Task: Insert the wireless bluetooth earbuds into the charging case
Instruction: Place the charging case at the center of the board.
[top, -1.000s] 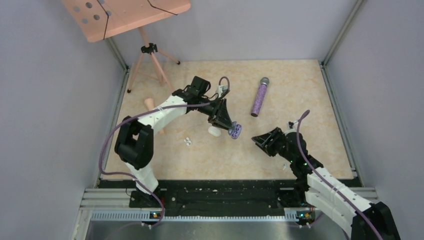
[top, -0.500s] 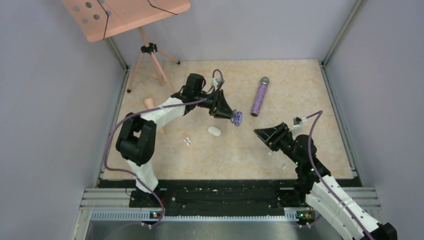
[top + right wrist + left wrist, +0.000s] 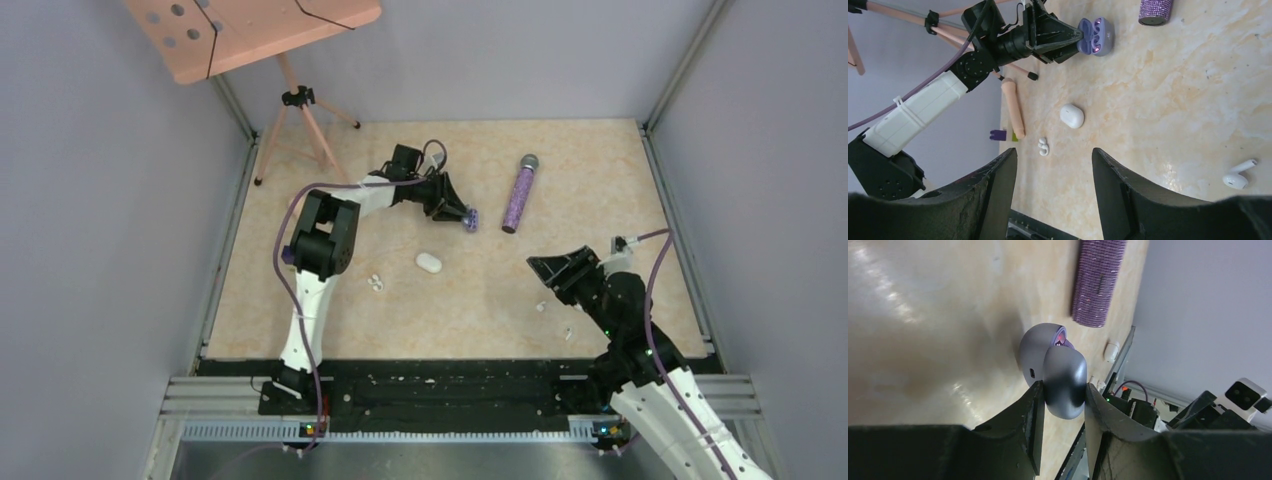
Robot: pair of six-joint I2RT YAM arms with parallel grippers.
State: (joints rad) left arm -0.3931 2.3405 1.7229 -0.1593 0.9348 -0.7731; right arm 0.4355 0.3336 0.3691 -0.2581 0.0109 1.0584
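Note:
The open purple charging case still hangs above the table, so my left gripper should next lower and release it onto the bare tabletop beyond the closed white case (image 3: pixel 457 231).
My left gripper (image 3: pixel 460 213) is shut on an open purple charging case (image 3: pixel 471 219), held low over the tabletop near the far middle. In the left wrist view the fingers clamp one grey-purple half of the case (image 3: pixel 1063 382), and the other half glows pink inside. The right wrist view shows the case (image 3: pixel 1095 36) open, with purple shapes and pink lights inside. My right gripper (image 3: pixel 545 268) is open and empty, also seen in its wrist view (image 3: pixel 1053 165). A white earbud pair (image 3: pixel 376 283) lies left of centre. Two loose white earbuds (image 3: pixel 541 306) lie by my right gripper.
A closed white case (image 3: pixel 429 262) lies mid-table. A purple glitter microphone (image 3: pixel 518 193) lies right of the held case. A peach tripod stand (image 3: pixel 300 110) stands at the far left, with a peach stick (image 3: pixel 1013 107) lying on the tabletop below it. A stemmed white earbud (image 3: pixel 1239 176) lies near the front.
My left gripper carried the purple case away from the white case toward the far side. My right arm drew back to the right.

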